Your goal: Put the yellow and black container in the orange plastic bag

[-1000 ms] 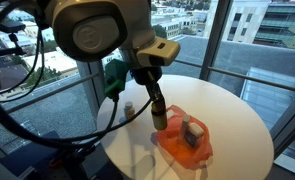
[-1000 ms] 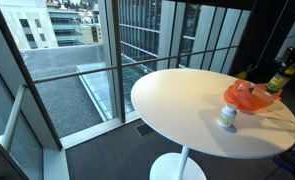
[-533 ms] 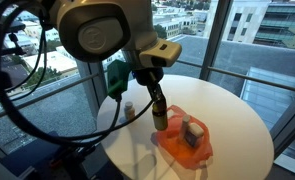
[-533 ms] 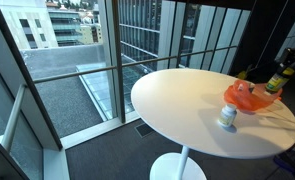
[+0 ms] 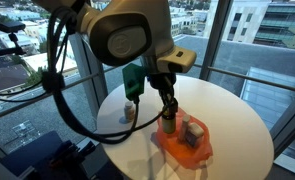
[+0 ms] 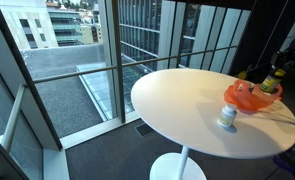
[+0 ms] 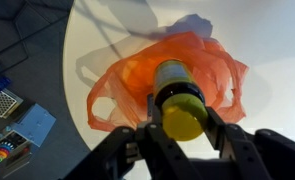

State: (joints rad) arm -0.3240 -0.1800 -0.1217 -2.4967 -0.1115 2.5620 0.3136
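Note:
The yellow and black container is still hanging above the bag, so my gripper will lower it in next to the grey item.
The yellow and black container [image 7: 177, 88] has a yellow lid and a dark body. My gripper [image 7: 180, 120] is shut on it, with a finger on each side. The orange plastic bag [image 7: 127, 75] lies open on the white round table, right below the container. In an exterior view the gripper [image 5: 168, 118] holds the container [image 5: 168, 125] upright at the left edge of the bag [image 5: 187, 146], which has a grey item [image 5: 194, 133] in it. In an exterior view the bag [image 6: 245, 97] lies at the table's far side with the gripper [image 6: 271, 83] over it.
A small white jar [image 5: 126, 108] stands on the table [image 5: 237, 120] beside the bag; it also shows in an exterior view [image 6: 227, 118]. Glass walls and railings surround the table. In the wrist view blue boxes [image 7: 22, 125] lie on the floor beyond the table's edge.
The arm has moved slightly sideways and the gripper has carried the container from the edge of the bag to further over it, a little lower. The bag and jar have not moved.

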